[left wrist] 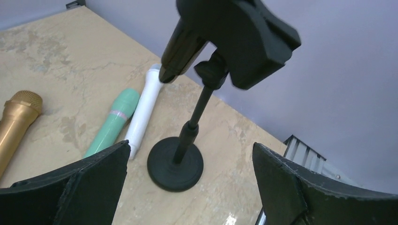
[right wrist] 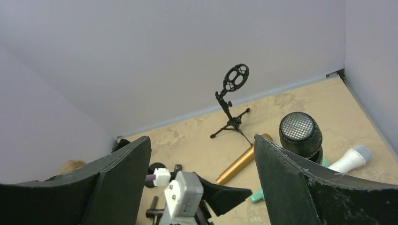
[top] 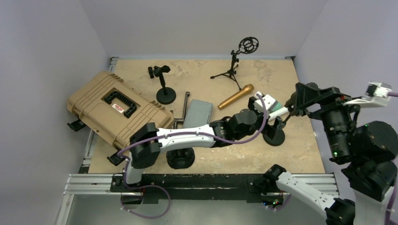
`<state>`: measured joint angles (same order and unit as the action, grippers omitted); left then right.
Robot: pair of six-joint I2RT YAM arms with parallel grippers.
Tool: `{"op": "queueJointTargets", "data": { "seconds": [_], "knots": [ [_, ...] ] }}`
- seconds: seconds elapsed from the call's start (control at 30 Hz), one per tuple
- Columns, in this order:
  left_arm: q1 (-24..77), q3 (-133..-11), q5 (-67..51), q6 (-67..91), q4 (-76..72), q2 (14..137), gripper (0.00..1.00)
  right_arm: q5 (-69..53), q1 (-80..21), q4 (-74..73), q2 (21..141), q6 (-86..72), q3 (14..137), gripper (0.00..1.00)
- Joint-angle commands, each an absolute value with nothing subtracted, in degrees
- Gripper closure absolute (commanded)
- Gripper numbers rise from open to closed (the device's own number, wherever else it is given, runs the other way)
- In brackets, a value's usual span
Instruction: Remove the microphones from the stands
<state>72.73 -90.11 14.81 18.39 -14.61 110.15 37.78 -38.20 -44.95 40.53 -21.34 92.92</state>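
Note:
My left gripper slides to the right in the top view next and closes around the bare part of the stand's post, which lies there below the clip.
A black microphone point(left wrist: 183, 44) sits tilted in the clip point(left wrist: 253, 37) of a black stand with a round base point(left wrist: 175, 164); the base also shows in the top view point(top: 274, 137). The microphone's mesh head point(right wrist: 300, 133) shows just past my right finger. My left gripper point(left wrist: 190, 146) is open and empty, low by the stand's post, with the base ahead between its fingers. My right gripper point(right wrist: 202, 139) is open and empty, up beside the microphone's head and not touching it. In the top view the left gripper point(top: 277, 125) and the right gripper point(top: 300, 101) meet at the stand.
A white microphone point(left wrist: 143, 112), a green one point(left wrist: 112, 124) and a gold one point(top: 236, 96) lie left of the stand. A tripod stand with a shock mount point(top: 237, 61) and a second round-base stand point(top: 164, 86) stand behind. A tan case point(top: 115, 108) and a grey case point(top: 197, 112) lie at the left.

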Motion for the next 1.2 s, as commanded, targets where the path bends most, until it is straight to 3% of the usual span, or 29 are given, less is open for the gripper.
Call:
{"op": "queueJointTargets", "data": {
  "seconds": [0.0,0.33,0.73,0.9,1.17],
  "knots": [
    [74.0,-101.1,23.3,18.7,-17.6,114.5,0.01,37.0,-38.1,-40.9,37.3,-21.2,95.2,0.22],
    [74.5,-112.7,19.9,22.1,-16.1,124.4,0.07,35.3,-38.1,-41.9,36.3,-20.0,95.2,0.22],
    [72.6,-112.8,23.1,20.2,-8.6,121.7,0.08,34.6,-38.1,-41.9,34.4,-19.8,93.2,0.22],
    [70.1,-112.7,19.4,24.0,-3.0,119.2,0.06,34.2,-38.1,-42.0,34.3,-20.0,92.5,0.22],
    [70.6,-109.3,7.9,20.8,-5.8,118.2,0.01,34.0,-38.1,-41.6,34.6,-19.9,92.1,0.22]
  ]
}}
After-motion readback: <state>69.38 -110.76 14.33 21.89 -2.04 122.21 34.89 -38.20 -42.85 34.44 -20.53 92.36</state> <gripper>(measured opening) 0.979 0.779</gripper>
